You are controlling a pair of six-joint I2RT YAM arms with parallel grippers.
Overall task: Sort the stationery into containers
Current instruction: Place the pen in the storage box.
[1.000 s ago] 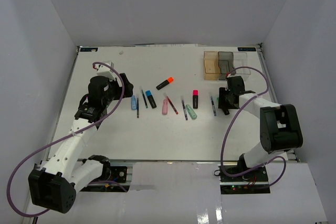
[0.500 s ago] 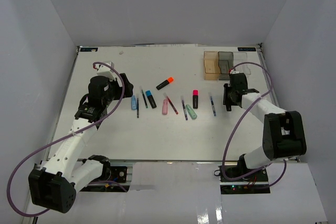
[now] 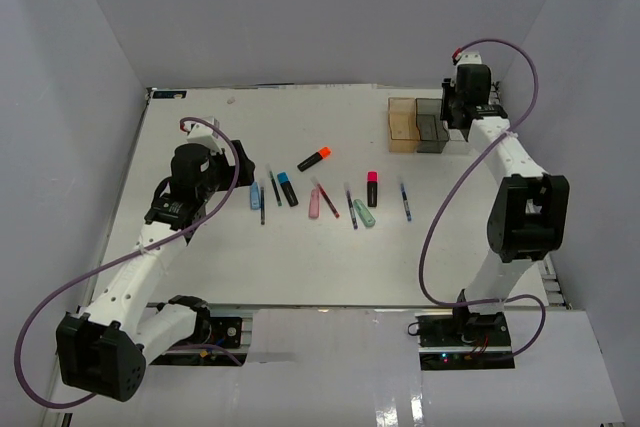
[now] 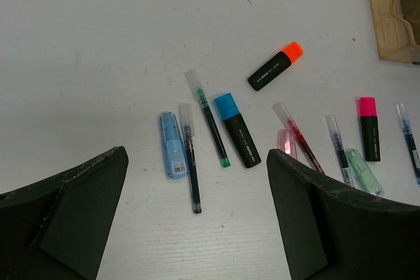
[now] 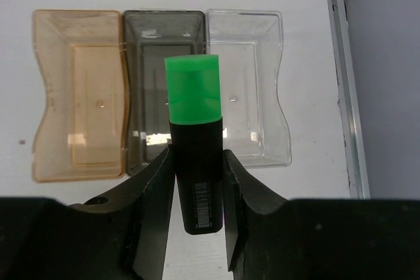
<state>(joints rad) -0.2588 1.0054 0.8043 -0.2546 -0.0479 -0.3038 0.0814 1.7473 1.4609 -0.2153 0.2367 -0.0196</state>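
Observation:
My right gripper shifts off the smoky bin next, descends and frees the highlighter, as the clear bin point(image 3: 457, 146) point(image 5: 252, 96) lies below it, rightward in the wrist view.
My right gripper point(image 5: 197, 185) is shut on a black highlighter with a green cap point(image 5: 194, 136) and holds it upright above the row of bins, over the smoky grey bin point(image 5: 151, 50). The amber bin point(image 5: 77, 122) is on its left and the clear bin point(image 5: 252, 96) on its right. In the top view this gripper point(image 3: 462, 107) hovers at the bins point(image 3: 418, 127). My left gripper point(image 4: 197, 175) is open and empty above the blue stick point(image 4: 172, 153), a dark pen point(image 4: 191, 168) and the blue-capped highlighter point(image 4: 236, 129). The orange-capped highlighter point(image 4: 275, 74) lies beyond.
More stationery lies in a row at mid-table: a pink stick point(image 4: 285, 141), a red pen point(image 4: 298, 137), a mint stick point(image 4: 364, 172), a pink-capped highlighter point(image 4: 369, 128) and a blue pen point(image 3: 405, 200). The table's right rail point(image 5: 344, 83) runs beside the clear bin.
My right gripper rose from the table near the blue pen and swung back to the bins, carrying the green-capped highlighter. The left arm has barely moved.

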